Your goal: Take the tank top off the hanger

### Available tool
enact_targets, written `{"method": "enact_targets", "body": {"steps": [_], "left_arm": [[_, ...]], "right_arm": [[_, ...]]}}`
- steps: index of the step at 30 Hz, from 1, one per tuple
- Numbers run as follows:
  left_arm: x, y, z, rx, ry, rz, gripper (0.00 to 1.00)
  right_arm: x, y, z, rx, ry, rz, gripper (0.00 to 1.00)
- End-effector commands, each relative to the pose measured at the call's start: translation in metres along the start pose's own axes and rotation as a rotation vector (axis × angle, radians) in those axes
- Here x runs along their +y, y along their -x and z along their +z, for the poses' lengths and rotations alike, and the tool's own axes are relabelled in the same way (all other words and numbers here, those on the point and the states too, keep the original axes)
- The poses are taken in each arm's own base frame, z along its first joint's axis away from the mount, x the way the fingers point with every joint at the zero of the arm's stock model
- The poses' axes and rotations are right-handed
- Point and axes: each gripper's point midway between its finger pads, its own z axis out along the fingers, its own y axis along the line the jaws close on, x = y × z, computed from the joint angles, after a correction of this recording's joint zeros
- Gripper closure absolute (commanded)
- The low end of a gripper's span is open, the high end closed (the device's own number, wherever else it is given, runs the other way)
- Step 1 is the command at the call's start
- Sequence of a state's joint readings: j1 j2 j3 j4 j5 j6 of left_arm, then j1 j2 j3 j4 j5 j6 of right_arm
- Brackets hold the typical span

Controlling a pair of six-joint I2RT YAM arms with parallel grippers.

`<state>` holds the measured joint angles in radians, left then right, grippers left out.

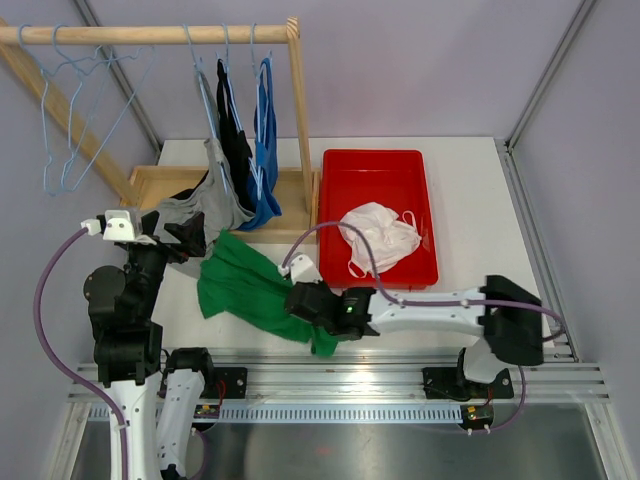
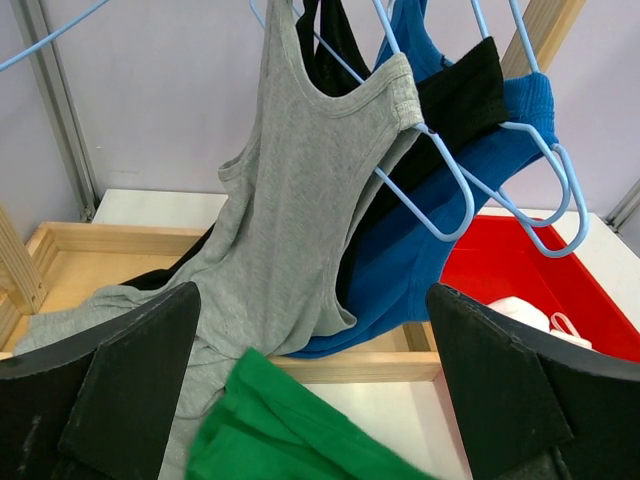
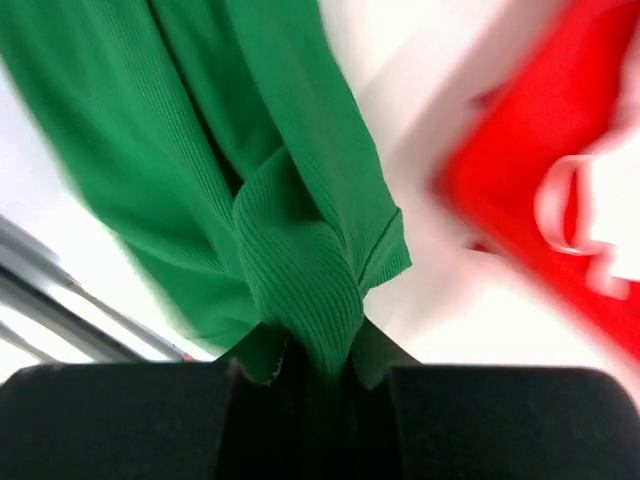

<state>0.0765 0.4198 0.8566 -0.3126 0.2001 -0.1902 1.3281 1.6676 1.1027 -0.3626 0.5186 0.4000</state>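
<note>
I will next lift the green tank top with my right gripper, swing it outward over the red tray [image 3: 560, 120] that holds a white garment, lower it and let go.
A green tank top [image 1: 245, 285] lies crumpled on the white table, off any hanger. My right gripper [image 1: 298, 300] is shut on a bunched fold of it [image 3: 290, 200], which runs down between the jaws [image 3: 310, 365]. My left gripper [image 1: 185, 240] is open with nothing between its fingers [image 2: 312, 300]. It faces a grey tank top [image 2: 290, 200] that hangs from a light blue hanger [image 2: 440, 200], its hem draped over the rack's wooden base. A corner of the green tank top [image 2: 290, 430] shows below the left jaws.
A black tank top [image 1: 235, 140] and a blue one [image 1: 265, 170] hang on the wooden rack [image 1: 150, 33] beside the grey one. Bare blue hangers [image 1: 70, 120] hang at the left. A red tray [image 1: 340, 170] on the right holds a white garment [image 1: 380, 240].
</note>
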Motion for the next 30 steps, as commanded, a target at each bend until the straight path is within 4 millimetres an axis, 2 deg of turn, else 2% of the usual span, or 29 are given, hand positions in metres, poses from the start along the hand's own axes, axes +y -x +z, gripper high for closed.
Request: {"method": "enact_targets", "body": {"steps": [1,2,4,7,12,15,17,19,20,22,23,24,25,26,27,28,29,30], "left_arm": [[0.002,0.008,0.0,-0.04,0.009,0.02,0.01],[0.002,0.008,0.0,-0.039,0.012,0.019,0.01],[0.002,0.007,0.0,-0.038,0.013,0.018,0.01],[0.002,0.008,0.0,-0.039,0.012,0.02,0.01],[0.003,0.007,0.001,-0.037,0.016,0.019,0.01],[0.004,0.006,0.001,-0.034,0.018,0.019,0.01],[0.003,0.006,0.001,-0.036,0.018,0.019,0.01],[0.003,0.006,0.001,-0.034,0.017,0.02,0.01],[0.004,0.005,0.001,-0.031,0.019,0.019,0.01],[0.003,0.005,0.001,-0.031,0.016,0.019,0.01],[0.003,0.005,0.002,-0.029,0.016,0.019,0.01],[0.003,0.005,0.002,-0.029,0.016,0.02,0.01],[0.003,0.005,0.002,-0.029,0.014,0.02,0.01],[0.003,0.006,0.002,-0.032,0.015,0.021,0.01],[0.003,0.005,0.002,-0.031,0.016,0.02,0.01],[0.003,0.004,0.002,-0.028,0.015,0.021,0.01],[0.003,0.005,0.002,-0.031,0.017,0.022,0.01],[0.004,0.004,0.002,-0.028,0.018,0.023,0.01]], "right_arm": [[-0.049,0.04,-0.06,-0.134,-0.121,0.056,1.0],[-0.065,0.045,-0.077,-0.154,-0.148,0.068,1.0],[-0.079,0.052,-0.096,-0.179,-0.169,0.085,1.0],[-0.11,0.065,-0.135,-0.239,-0.22,0.117,1.0],[-0.14,0.097,-0.177,-0.352,-0.282,0.136,1.0],[-0.159,0.12,-0.195,-0.407,-0.346,0.141,1.0],[-0.177,0.134,-0.196,-0.423,-0.383,0.155,1.0],[-0.181,0.153,-0.193,-0.461,-0.315,0.197,1.0],[-0.199,0.159,-0.192,-0.469,-0.338,0.211,1.0],[-0.208,0.174,-0.19,-0.491,-0.306,0.235,1.0],[-0.224,0.177,-0.183,-0.475,-0.345,0.242,1.0],[-0.23,0.188,-0.186,-0.494,-0.344,0.255,1.0],[-0.228,0.193,-0.175,-0.479,-0.315,0.242,1.0],[-0.245,0.198,-0.171,-0.475,-0.339,0.263,1.0],[-0.251,0.208,-0.174,-0.493,-0.333,0.274,1.0],[-0.254,0.213,-0.161,-0.471,-0.321,0.266,1.0],[-0.262,0.217,-0.159,-0.469,-0.327,0.275,1.0],[-0.28,0.228,-0.166,-0.494,-0.351,0.301,1.0]]}}
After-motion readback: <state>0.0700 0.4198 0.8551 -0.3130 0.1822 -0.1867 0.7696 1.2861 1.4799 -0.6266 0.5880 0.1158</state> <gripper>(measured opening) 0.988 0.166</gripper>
